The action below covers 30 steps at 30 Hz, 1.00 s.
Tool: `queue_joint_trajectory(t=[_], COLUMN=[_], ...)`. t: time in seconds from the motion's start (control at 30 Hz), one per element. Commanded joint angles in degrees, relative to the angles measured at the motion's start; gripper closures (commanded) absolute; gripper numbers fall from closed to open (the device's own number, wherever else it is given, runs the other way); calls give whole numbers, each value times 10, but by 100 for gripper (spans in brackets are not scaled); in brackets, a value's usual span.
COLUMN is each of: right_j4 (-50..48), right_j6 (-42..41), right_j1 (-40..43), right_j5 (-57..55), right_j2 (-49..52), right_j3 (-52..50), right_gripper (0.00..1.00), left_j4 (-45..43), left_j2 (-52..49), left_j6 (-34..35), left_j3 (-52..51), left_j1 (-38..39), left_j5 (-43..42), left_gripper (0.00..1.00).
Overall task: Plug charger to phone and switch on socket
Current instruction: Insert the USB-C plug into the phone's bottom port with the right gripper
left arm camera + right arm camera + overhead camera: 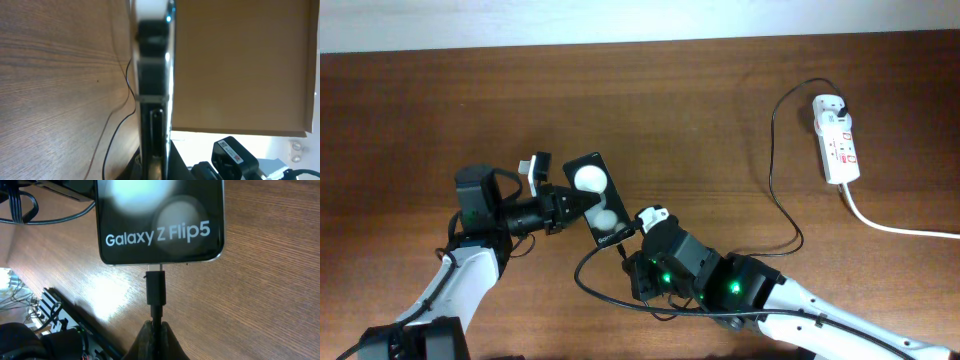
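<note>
My left gripper will next move the raised phone over and down onto the clear wood and let go, because that wood is below it and to its right in the overhead view.
The black phone [597, 200] is held tilted above mid-table, two white round patches on its face. My left gripper [563, 206] is shut on its left edge; the left wrist view shows the phone edge-on [152, 85] between the jaws [152, 167]. My right gripper [632, 252] is shut on the charger's thin black cable just behind its plug [155, 287]. The plug's metal tip meets the port on the phone's bottom edge [160, 225], with a short bit of metal showing. The cable [775, 170] runs to the white adapter in the socket [837, 140] at the far right.
The socket's thick white cord [905, 230] trails off to the right edge. Slack black cable loops on the wood around my right arm [610, 290]. The table's far edge runs along the top of the overhead view.
</note>
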State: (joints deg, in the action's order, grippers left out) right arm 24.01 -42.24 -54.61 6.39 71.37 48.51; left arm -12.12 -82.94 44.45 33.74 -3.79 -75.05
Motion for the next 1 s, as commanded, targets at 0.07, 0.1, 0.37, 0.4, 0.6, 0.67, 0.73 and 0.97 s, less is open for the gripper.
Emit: queue_joint_trajectory(t=[0.07,0.1,0.37,0.4,0.6,0.67,0.73,0.97], right_j4=[-39,-51,-102,-101,-113,-124,-129,-146], right_j6=[11,28,54,57,75,75,75,90], right_j1=[2,2,3,3,3,3,3,3], right_j5=[-73,-73,-97,-97,-103,-103,-110,-116], right_j2=[1,1,1,1,1,1,1,1], right_j3=[5,5,6,13,30,30,31,42], right_gripper=[96,96,96,96,96,96,96,96], left_j4=[2,2,2,4,6,6,7,28], left_j2=[3,3,3,3,11,35,58,72], left_j6=[-2,-9,-43,-55,-55,-55,-55,-55], left_j3=[3,3,-8,-19,-48,-48,-48,-68], left_j1=[6,6,7,7,10,26,33,33], left_j5=[-83,-93,-151,-151,-151,-151,-151,-151], left_gripper=[100,100,100,100,100,100,100,100])
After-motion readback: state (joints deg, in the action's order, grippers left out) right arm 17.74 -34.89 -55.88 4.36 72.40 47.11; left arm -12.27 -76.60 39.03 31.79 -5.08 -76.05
